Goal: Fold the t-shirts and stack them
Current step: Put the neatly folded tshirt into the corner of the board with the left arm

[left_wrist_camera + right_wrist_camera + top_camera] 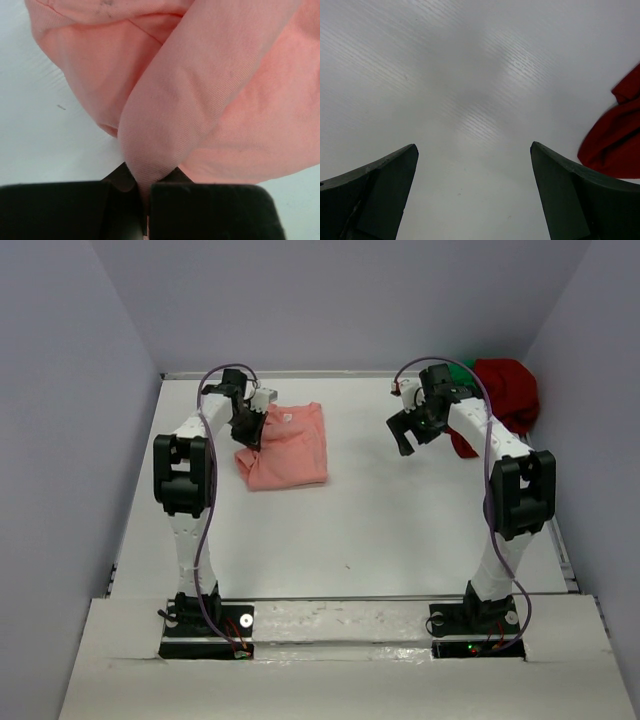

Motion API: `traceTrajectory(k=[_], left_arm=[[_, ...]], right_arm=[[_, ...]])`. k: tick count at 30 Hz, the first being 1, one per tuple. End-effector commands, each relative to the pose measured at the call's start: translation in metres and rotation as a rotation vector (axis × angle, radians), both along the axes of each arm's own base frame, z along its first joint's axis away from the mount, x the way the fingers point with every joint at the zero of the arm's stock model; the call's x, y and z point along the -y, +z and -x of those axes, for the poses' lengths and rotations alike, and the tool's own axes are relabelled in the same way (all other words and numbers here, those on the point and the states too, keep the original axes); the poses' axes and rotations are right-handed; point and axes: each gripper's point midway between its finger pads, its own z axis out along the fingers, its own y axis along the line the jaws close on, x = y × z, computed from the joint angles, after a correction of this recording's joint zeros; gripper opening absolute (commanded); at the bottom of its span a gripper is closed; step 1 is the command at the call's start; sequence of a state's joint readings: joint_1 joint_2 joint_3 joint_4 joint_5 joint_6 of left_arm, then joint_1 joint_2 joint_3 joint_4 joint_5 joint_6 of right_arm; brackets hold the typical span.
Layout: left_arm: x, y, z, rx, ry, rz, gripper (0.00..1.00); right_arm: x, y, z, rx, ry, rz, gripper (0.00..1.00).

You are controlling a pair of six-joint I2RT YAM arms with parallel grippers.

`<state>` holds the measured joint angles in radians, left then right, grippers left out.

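My left gripper drags the shirt to the left in the top view next, onto bare table by the side [174,409], and releases it.
The salmon-pink t-shirt [288,446] lies partly folded on the table at the back left, a small white tag near its neck. My left gripper [250,430] is shut on a pinched fold of this shirt [165,125] at its left edge, the cloth rising out from between the black jaws. The dark red t-shirt [508,390] lies bunched in the back right corner, with a bit of the green t-shirt [462,366] showing behind it. My right gripper [412,430] hangs open above bare table, left of the red shirt [615,135], with nothing between its fingers.
Grey walls close the table in at the back and both sides. The white table surface [390,520] stretches between the two arms. Both arm bases stand at the near edge.
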<state>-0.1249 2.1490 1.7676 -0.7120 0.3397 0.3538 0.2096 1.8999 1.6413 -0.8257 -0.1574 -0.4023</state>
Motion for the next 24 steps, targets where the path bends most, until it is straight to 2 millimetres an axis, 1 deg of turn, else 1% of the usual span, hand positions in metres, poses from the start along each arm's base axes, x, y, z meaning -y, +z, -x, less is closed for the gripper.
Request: traceTrajectory(k=[1, 6, 8, 9, 10, 12, 13, 14, 16, 17, 20, 21, 23, 24], left_arm=[[-0.028, 0.025, -0.011, 0.066, 0.024, -0.092, 0.00], [-0.054, 0.025, -0.015, 0.077, 0.062, -0.161, 0.00], [-0.067, 0.029, -0.018, 0.084, 0.088, -0.176, 0.00], [-0.073, 0.031, -0.020, 0.087, 0.099, -0.183, 0.00], [-0.082, 0.033, -0.021, 0.090, 0.113, -0.192, 0.00], [-0.091, 0.038, -0.023, 0.102, 0.130, -0.206, 0.00], [-0.093, 0.045, -0.027, 0.119, 0.134, -0.214, 0.00], [-0.111, 0.047, -0.027, 0.117, 0.166, -0.222, 0.00], [-0.123, 0.057, -0.033, 0.141, 0.186, -0.246, 0.00], [-0.129, 0.060, -0.035, 0.145, 0.197, -0.257, 0.00], [-0.156, 0.063, -0.038, 0.152, 0.230, -0.320, 0.00], [-0.168, 0.059, -0.038, 0.147, 0.240, -0.340, 0.00], [-0.187, 0.059, -0.039, 0.146, 0.270, -0.389, 0.00], [-0.194, 0.054, -0.038, 0.132, 0.277, -0.399, 0.00]], right_arm=[[0.000, 0.027, -0.003, 0.084, 0.014, -0.021, 1.00], [0.000, 0.023, -0.001, 0.076, 0.010, -0.026, 1.00], [0.000, 0.021, 0.000, 0.073, 0.011, -0.026, 1.00], [0.000, 0.022, 0.000, 0.076, 0.011, -0.027, 1.00], [0.000, 0.021, 0.002, 0.074, 0.010, -0.025, 1.00], [0.001, 0.021, 0.003, 0.075, 0.011, -0.025, 1.00], [0.000, 0.021, 0.003, 0.076, 0.012, -0.026, 1.00], [0.001, 0.019, 0.005, 0.070, 0.013, -0.024, 1.00], [0.001, 0.017, 0.005, 0.071, 0.013, -0.023, 1.00], [0.001, 0.017, 0.006, 0.069, 0.013, -0.023, 1.00], [0.002, 0.017, 0.006, 0.076, 0.008, -0.019, 1.00], [0.003, 0.018, 0.007, 0.079, 0.008, -0.020, 1.00], [0.003, 0.019, 0.007, 0.083, 0.008, -0.021, 1.00], [0.003, 0.020, 0.008, 0.086, 0.006, -0.021, 1.00]])
